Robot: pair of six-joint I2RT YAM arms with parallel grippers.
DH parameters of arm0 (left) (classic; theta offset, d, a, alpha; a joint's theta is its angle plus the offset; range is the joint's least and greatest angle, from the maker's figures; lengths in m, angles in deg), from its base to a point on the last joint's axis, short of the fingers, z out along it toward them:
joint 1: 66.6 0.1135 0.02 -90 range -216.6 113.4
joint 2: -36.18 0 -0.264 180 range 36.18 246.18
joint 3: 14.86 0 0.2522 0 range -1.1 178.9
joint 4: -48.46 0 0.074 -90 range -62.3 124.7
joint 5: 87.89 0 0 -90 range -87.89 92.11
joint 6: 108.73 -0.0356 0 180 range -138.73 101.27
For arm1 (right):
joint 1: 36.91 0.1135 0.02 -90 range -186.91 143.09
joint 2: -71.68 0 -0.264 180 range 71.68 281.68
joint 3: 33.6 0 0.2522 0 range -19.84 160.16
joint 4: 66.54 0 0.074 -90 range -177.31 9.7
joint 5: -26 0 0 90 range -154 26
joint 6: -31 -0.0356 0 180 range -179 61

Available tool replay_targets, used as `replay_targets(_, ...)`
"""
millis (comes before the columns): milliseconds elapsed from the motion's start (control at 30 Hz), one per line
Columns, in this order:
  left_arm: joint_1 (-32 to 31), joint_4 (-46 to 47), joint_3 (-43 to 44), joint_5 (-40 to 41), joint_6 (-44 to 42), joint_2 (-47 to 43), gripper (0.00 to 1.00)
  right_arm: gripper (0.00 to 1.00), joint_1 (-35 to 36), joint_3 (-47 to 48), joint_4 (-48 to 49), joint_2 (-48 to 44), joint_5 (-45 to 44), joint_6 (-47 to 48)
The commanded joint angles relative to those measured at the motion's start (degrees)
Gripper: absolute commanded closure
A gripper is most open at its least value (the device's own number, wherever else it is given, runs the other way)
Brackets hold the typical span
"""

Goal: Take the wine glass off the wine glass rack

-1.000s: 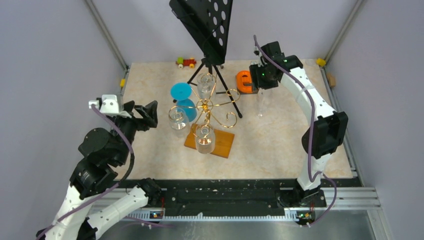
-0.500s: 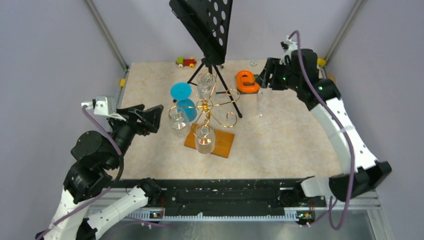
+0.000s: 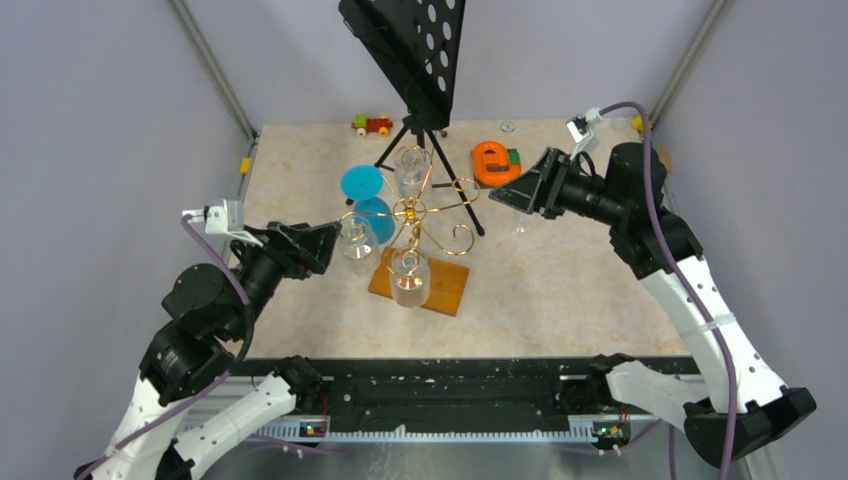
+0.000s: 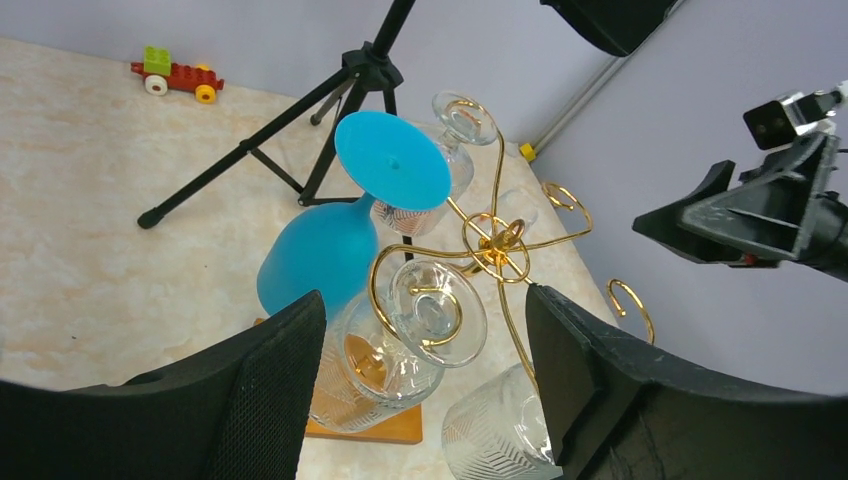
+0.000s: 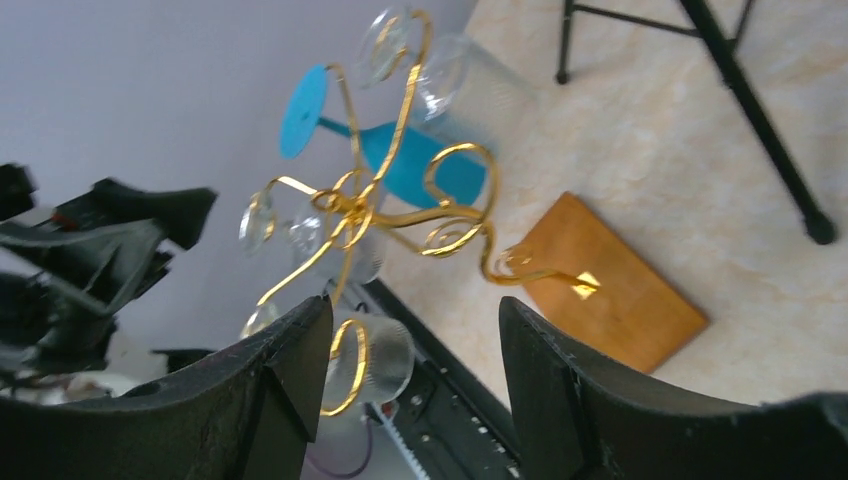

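The front clear glass hangs with its foot at the top, so the robot will bring its right gripper back and to the left in the top view onto that foot's rim [image 3: 413, 261].
The wine glass rack [image 3: 432, 212], a gold wire tree on an orange-brown wooden base [image 3: 443, 291], stands mid-table. Three clear wine glasses hang upside down from it: left [image 3: 356, 241], front [image 3: 409, 279] and back [image 3: 410, 170]. A blue glass [image 3: 372, 213] hangs with them. My left gripper [image 3: 325, 245] is open just left of the left clear glass; in the left wrist view that glass [image 4: 375, 360] lies between the fingers of this gripper [image 4: 422, 300], untouched. My right gripper [image 3: 508, 196] is open and empty, pointing at the rack [image 5: 390, 210] from the right.
A black music stand [image 3: 410, 50] on a tripod stands behind the rack, one leg [image 3: 462, 195] reaching beside it. An orange object [image 3: 489, 161] and a toy train [image 3: 372, 124] lie at the back. A clear glass [image 3: 521, 220] stands on the table below the right gripper.
The right arm swung away from the standing glass, turned its gripper toward the rack and opened wider. The left gripper moved right, up to the rack's left glass.
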Motion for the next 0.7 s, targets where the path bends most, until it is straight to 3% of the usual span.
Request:
replay_targets(0, 0.2, 4.2, -1.2, 0.3, -0.7, 0.2, 0.23, 0.37, 4.0, -0.9, 7.6, -3.9, 9.1, -6.6)
replay_targets(200, 0.2, 5.8, -1.4, 2.8, -3.2, 1.1, 0.24, 0.38, 15.1, 1.0, 7.6, -3.6, 3.0, -5.7)
replay_targets(300, 0.2, 6.6, -1.8, 3.3, -4.2, 1.4, 0.24, 0.45, 20.5, 1.7, 8.0, -1.2, -1.2, -6.8)
replay_targets(500, 0.2, 6.8, -2.3, 4.2, -5.5, 1.4, 0.24, 0.49, 33.9, 8.4, 1.9, 4.0, -20.0, -6.3)
replay_targets(667, 0.2, 7.1, -2.7, 4.7, -6.5, 1.3, 0.24, 0.49, 39.5, 10.9, -2.2, 7.1, -32.5, -8.5)
